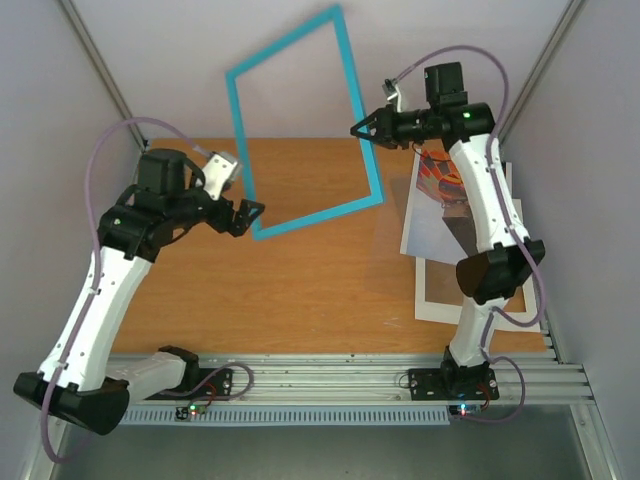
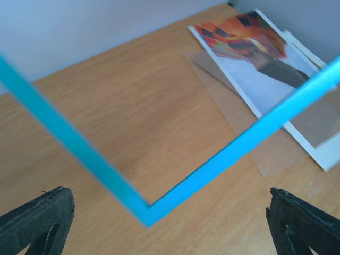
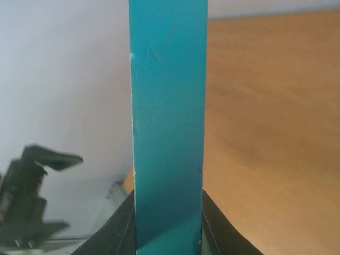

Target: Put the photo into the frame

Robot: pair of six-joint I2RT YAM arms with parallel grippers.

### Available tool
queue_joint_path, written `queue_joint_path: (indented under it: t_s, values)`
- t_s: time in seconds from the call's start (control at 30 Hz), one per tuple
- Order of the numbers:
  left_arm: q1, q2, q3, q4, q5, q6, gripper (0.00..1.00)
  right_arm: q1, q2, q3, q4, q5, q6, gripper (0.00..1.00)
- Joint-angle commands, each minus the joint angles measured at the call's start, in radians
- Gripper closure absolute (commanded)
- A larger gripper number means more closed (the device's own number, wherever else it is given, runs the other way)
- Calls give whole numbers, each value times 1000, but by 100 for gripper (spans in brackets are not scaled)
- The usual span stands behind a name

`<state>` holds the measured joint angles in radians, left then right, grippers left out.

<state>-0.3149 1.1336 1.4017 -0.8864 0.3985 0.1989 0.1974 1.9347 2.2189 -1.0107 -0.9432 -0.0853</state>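
Observation:
The frame [image 1: 320, 217] hangs tilted in the air, so I should next swing my right gripper back and down, turn the frame flat onto the bare wood and let it go.
The turquoise frame [image 1: 320, 217] is held up off the table, tilted, its far corner high against the back wall. My right gripper [image 1: 358, 128] is shut on its right edge; in the right wrist view the blue bar [image 3: 167, 106] rises from between the black fingers [image 3: 223, 234]. My left gripper [image 1: 257, 212] is open at the frame's lower left corner. In the left wrist view that corner [image 2: 223, 156] hangs between the wide-apart fingers [image 2: 37, 218] without touching them. The photo [image 1: 440, 185] of the balloon lies flat at the right, partly under my right arm, and also shows in the left wrist view [image 2: 249, 64].
A white card mat [image 1: 440, 295] lies under the photo at the table's right side. A pale translucent sheet [image 2: 249, 143] lies beside it on the wood. Walls close in the table at the back and on both sides.

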Motion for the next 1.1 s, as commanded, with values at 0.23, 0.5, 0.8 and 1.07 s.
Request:
queue_joint_path:
  t_s: [0.23, 0.5, 0.8, 1.07]
  values:
    - [358, -64, 178, -4, -91, -262, 1, 187, -201, 80, -74, 497, -674, 99]
    - [484, -86, 224, -33, -317, -287, 1, 448, -341, -292, 325, 952, -1117, 99]
    - [496, -79, 292, -55, -395, -243, 1, 659, -391, -688, 778, 1182, -1465, 99]
    - [495, -79, 196, -18, -282, -223, 1, 789, -344, -1059, 1358, 1260, -1712, 99]
